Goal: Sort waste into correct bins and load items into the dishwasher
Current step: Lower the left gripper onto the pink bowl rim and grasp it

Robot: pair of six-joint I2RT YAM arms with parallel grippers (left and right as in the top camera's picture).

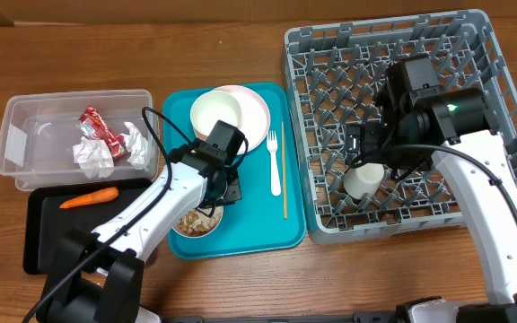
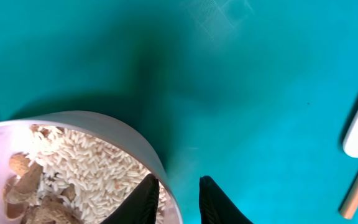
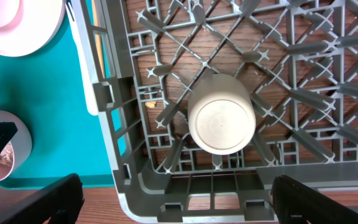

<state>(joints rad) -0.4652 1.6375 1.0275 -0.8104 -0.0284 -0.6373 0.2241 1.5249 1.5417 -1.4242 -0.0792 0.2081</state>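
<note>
I need to move my left gripper down next with one finger inside the bowl and close on the bowl's rim (image 1: 222, 216) (image 2: 172, 195), because the rim is below, between the gripper's open fingers.
A white bowl (image 1: 196, 222) of rice and scraps (image 2: 73, 155) stands at the front of the teal tray (image 1: 240, 238). My left gripper (image 2: 179, 199) straddles its rim (image 2: 135, 134), one finger over the rice and one outside; a thin strip of tray shows between the outer finger and the rim. An upturned white cup (image 3: 221, 122) sits in the grey rack (image 1: 492, 54) near its front left corner. My right gripper (image 3: 176, 199) hangs wide open above that corner, holding nothing. A second bowl (image 1: 216, 115) rests on the plate (image 1: 251, 117).
A white fork (image 1: 274, 161) and a wooden stick (image 1: 284, 170) lie on the tray's right side. The clear tub (image 1: 25, 135) holds napkins (image 1: 92, 154) and a red wrapper (image 1: 97, 126). A carrot (image 1: 89, 198) lies in the black tray (image 1: 43, 233).
</note>
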